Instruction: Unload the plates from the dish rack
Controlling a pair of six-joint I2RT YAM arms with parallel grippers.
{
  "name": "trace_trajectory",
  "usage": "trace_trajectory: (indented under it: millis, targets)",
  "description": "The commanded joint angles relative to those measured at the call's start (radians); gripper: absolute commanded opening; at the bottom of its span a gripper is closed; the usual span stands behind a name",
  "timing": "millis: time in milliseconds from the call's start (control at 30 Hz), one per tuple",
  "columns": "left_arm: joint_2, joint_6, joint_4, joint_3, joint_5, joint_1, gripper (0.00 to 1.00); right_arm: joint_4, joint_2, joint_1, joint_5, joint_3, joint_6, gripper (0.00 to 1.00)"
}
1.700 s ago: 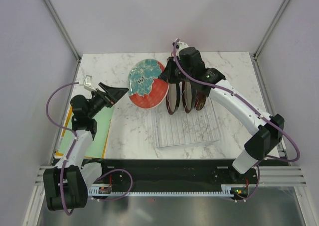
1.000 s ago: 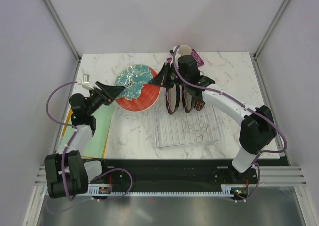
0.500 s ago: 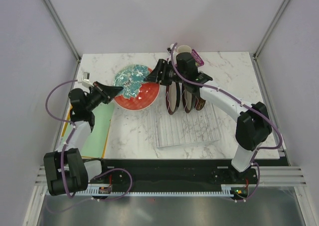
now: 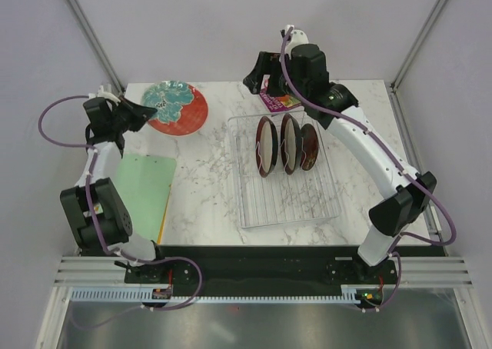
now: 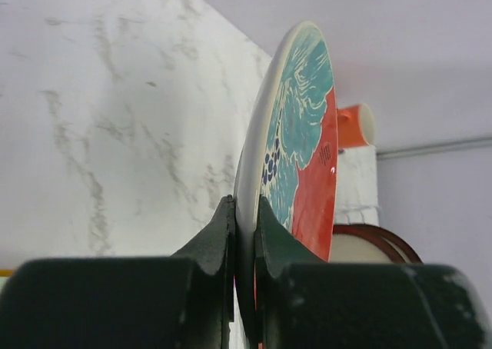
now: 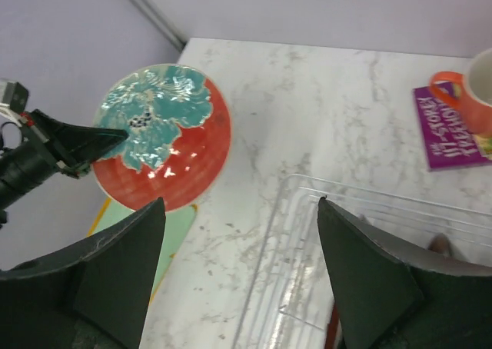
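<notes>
The bare tabletop beyond the green mat is free. My left gripper needs to move the red plate down onto it next and let go of the plate's rim.
A red plate with a teal flower [image 4: 178, 108] hangs over the table's far left, and my left gripper [image 4: 146, 112] is shut on its near rim. In the left wrist view the plate [image 5: 296, 134] runs edge-on between the fingers of that gripper [image 5: 244, 211]. My right gripper [image 4: 261, 72] is raised behind the dish rack [image 4: 288, 203], open and empty. Its wrist view looks down past its wide jaws [image 6: 240, 201] onto the plate [image 6: 165, 137] and the rack's corner [image 6: 307, 234]. Three dark-rimmed plates [image 4: 267, 147] [image 4: 290, 144] [image 4: 309, 147] stand upright in the rack's far slots.
A purple book [image 6: 450, 130] with an orange-handled mug [image 6: 477, 91] on it lies at the back, behind the rack. A green mat [image 4: 146, 191] lies at the left, near the left arm. Frame posts stand at the far corners.
The right gripper let go of the red plate, opened wide and rose toward the back. The left gripper shut on the plate's rim and carried it to the far left.
</notes>
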Motion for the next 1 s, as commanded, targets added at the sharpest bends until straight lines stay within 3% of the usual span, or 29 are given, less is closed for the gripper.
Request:
trace_trajectory:
  millis: [0, 100, 233, 667, 967]
  targets:
    - [0.108, 0.04, 0.024, 0.151, -0.048, 0.009, 0.02, -0.187, -0.003, 0.012, 0.312, 0.031, -0.153, 0.86]
    - [0.223, 0.043, 0.057, 0.196, -0.068, 0.013, 0.02, -0.26, 0.014, 0.041, 0.502, 0.021, -0.215, 0.86]
    - [0.338, 0.032, 0.1, 0.268, -0.05, 0.034, 0.02, -0.264, 0.006, 0.075, 0.627, -0.038, -0.252, 0.85]
    - [0.628, -0.004, 0.146, 0.467, -0.079, 0.054, 0.02, -0.25, -0.002, 0.143, 0.633, -0.156, -0.263, 0.86]
    - [0.763, 0.066, 0.061, 0.584, -0.125, 0.054, 0.05, -0.288, 0.038, 0.169, 0.713, -0.177, -0.252, 0.84]
